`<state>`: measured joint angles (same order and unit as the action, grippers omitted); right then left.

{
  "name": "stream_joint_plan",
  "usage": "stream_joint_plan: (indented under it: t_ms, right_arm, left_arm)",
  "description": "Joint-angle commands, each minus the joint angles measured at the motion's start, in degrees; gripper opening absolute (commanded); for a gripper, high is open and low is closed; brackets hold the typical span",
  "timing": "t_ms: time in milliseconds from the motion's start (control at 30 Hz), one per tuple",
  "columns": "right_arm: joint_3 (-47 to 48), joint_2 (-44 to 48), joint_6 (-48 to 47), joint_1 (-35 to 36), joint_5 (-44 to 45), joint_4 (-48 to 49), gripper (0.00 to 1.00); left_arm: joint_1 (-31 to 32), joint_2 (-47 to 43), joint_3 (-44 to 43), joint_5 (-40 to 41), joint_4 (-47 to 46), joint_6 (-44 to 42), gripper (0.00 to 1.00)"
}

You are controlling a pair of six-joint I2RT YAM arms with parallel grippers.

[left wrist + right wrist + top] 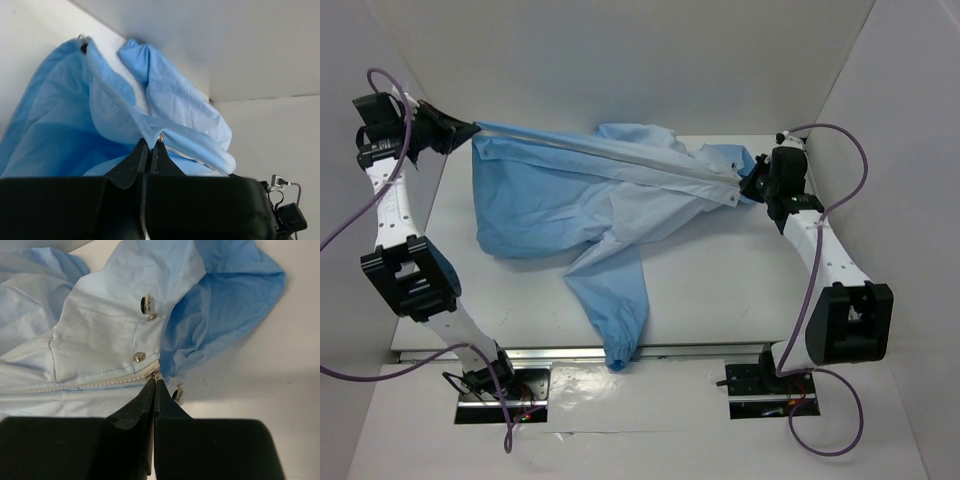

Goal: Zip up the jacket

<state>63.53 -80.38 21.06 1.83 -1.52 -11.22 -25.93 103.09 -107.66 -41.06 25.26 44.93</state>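
Note:
The zipper pull is already at the end of the teeth, so my left gripper will next go down slightly toward the right gripper and let go of the jacket's edge (483, 128) (160, 135) over the table.
The light blue jacket (570, 200) lies on the white table (720, 290), its front edge pulled taut in the air between my two grippers. The white zipper edging (620, 158) runs as a straight line from far left to right. My left gripper (470, 128) is raised at the far left and shut on the jacket's edge; in the left wrist view (151, 142) a small metal bit shows at its tips. My right gripper (748, 186) is shut on the metal zipper pull (157, 373) at the end of the zipper teeth (75, 385), which look closed there.
One sleeve (620, 340) hangs over the table's near edge. White walls enclose the table at left, back and right; the left gripper is close to the left wall. Metal snaps (139, 356) sit on the flap next to the pull. Purple cables (840, 150) loop off both arms.

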Motion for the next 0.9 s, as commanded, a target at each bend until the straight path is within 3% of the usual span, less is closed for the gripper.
stream_joint_plan:
  t_ms: [0,300,367,433,467,500,567,633,733,867]
  right_arm:
    - [-0.3,-0.1,-2.3,-3.9,7.9,-0.5,0.0]
    - [4.7,-2.6,-3.7,-3.9,9.2,-1.0,0.0]
    - [7.6,-4.7,-4.4,-3.9,8.1,-1.0,0.02]
    - [10.7,-7.9,-5.8,-3.9,5.0,-3.6,0.14]
    - [14.9,-11.9,-6.3,-3.9,3.8,-5.7,0.27]
    - [16.7,-13.5,-6.9,-3.9,0.5,-9.5,0.38]
    - [17.7,-15.0,-6.9,-2.5,0.5,-11.1,0.41]
    - [17.7,-14.3,-6.9,-1.7,2.1,-11.1,0.66]
    - [18.6,-12.9,-6.4,-0.9,5.6,-14.4,0.89]
    - [16.4,-7.5,-5.9,3.3,5.6,-14.4,1.0]
  left_arm:
    - [-2.6,-1.7,3.1,4.3,-9.0,-2.5,0.0]
    - [-0.6,-1.0,7.1,7.4,-7.8,-6.8,0.0]
    - [0.0,0.9,5.6,6.1,-6.5,-7.8,0.51]
    - [1.8,3.3,3.0,8.5,-1.4,-10.5,0.92]
    - [3.2,4.1,0.6,9.6,0.2,-11.2,0.97]
    - [3.9,4.7,-0.4,10.6,1.8,-11.7,1.0]
    - [5.7,4.7,-0.9,13.3,3.9,-12.3,1.0]
    - [7.2,3.4,-0.9,15.9,5.4,-13.6,1.0]
    - [12.3,1.7,-4.1,22.1,8.9,-17.6,0.97]
    - [21.4,-2.5,-1.4,22.9,12.5,-21.0,0.91]
